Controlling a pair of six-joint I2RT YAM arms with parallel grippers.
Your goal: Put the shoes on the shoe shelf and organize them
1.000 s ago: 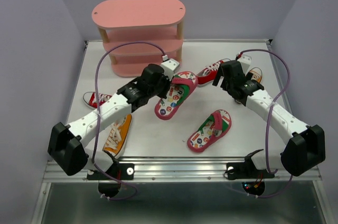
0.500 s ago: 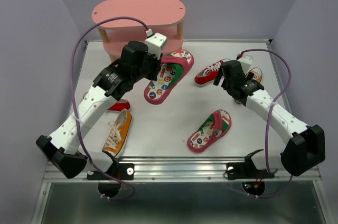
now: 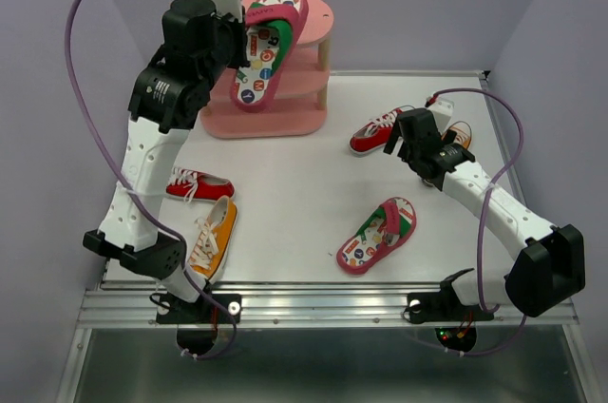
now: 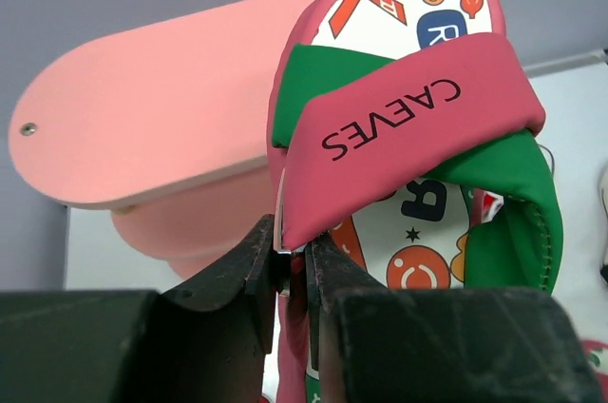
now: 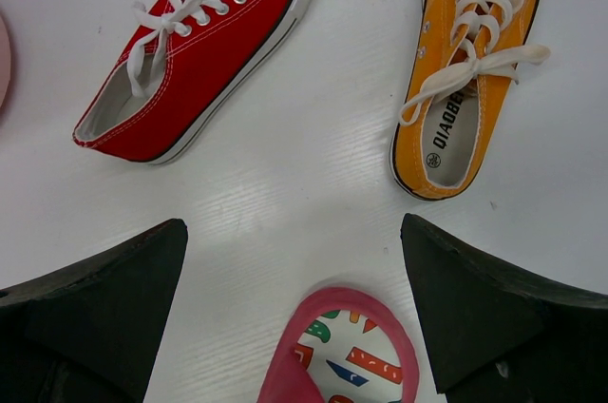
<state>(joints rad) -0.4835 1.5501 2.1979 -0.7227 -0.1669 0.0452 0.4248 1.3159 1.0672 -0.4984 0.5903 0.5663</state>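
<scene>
Next, my left gripper moves outward and left in the top view, lowers the flip-flop onto the top board's screw end [image 4: 133, 99] and releases it, since that end is bare.
My left gripper [image 3: 243, 30] is shut on the pink strap of a pink flip-flop [image 3: 267, 46] and holds it tilted, high in front of the pink shoe shelf [image 3: 315, 17]. In the left wrist view the jaws [image 4: 296, 265] pinch the strap edge of the flip-flop [image 4: 418, 118], with the shelf's top board [image 4: 161, 127] behind. My right gripper [image 3: 403, 139] is open and empty above the table. Its view [image 5: 293, 232] shows the second flip-flop [image 5: 342, 351] below, a red sneaker [image 5: 199, 51] and an orange sneaker [image 5: 470, 61].
The second flip-flop [image 3: 378, 235] lies at the front middle. One red sneaker [image 3: 378, 129] and one orange sneaker [image 3: 459, 132] lie at the back right. The other red sneaker [image 3: 195, 184] and orange sneaker [image 3: 211, 239] lie at the left, by the left arm.
My left arm has lifted the flip-flop off the table and carried it up and back to in front of the shelf. The right arm has not moved.
</scene>
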